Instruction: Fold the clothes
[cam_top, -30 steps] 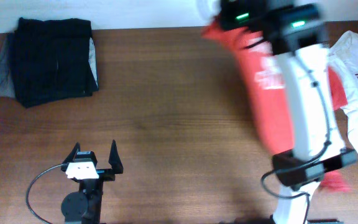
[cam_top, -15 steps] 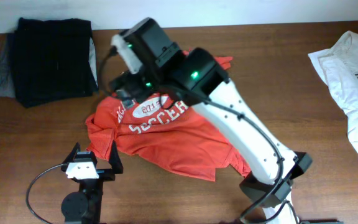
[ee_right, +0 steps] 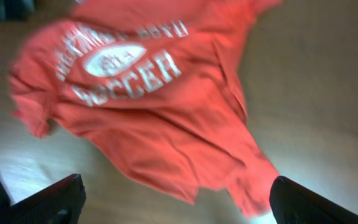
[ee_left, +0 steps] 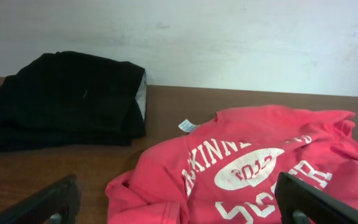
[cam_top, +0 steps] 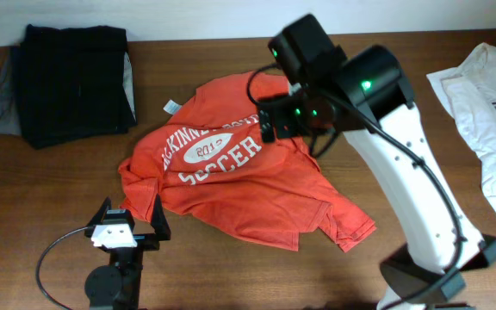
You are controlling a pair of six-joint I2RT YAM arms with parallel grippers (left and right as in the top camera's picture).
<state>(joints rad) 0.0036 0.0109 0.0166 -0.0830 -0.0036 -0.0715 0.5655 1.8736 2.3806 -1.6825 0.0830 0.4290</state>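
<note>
My right gripper draws back and lowers onto the fold of hem at the shirt's near corner point(cam_top: 292, 240) point(ee_right: 190, 193) next, since that lies below and back from it.
A red-orange T-shirt point(cam_top: 231, 176) with white lettering lies crumpled, print up, in the middle of the table; it also shows in the left wrist view point(ee_left: 260, 168) and the right wrist view point(ee_right: 148, 106). My right gripper point(ee_right: 176, 190) hangs open above the shirt's far right part, nothing between its fingers; from overhead the arm point(cam_top: 351, 86) covers it. At the near left my left gripper point(cam_top: 131, 209) rests open and empty, its fingers just short of the shirt's near left sleeve point(ee_left: 160, 199). A white T-shirt point(cam_top: 485, 129) with a green emblem lies at the right edge.
A folded pile of black clothes point(cam_top: 71, 82) sits at the far left corner, seen also from the left wrist point(ee_left: 61, 99). Bare brown tabletop point(cam_top: 231, 275) runs along the near side between the two arm bases.
The right arm swept the red-orange shirt from the right side to the middle, opened and let it go. It has since drawn back to the right, and the shirt lies still.
</note>
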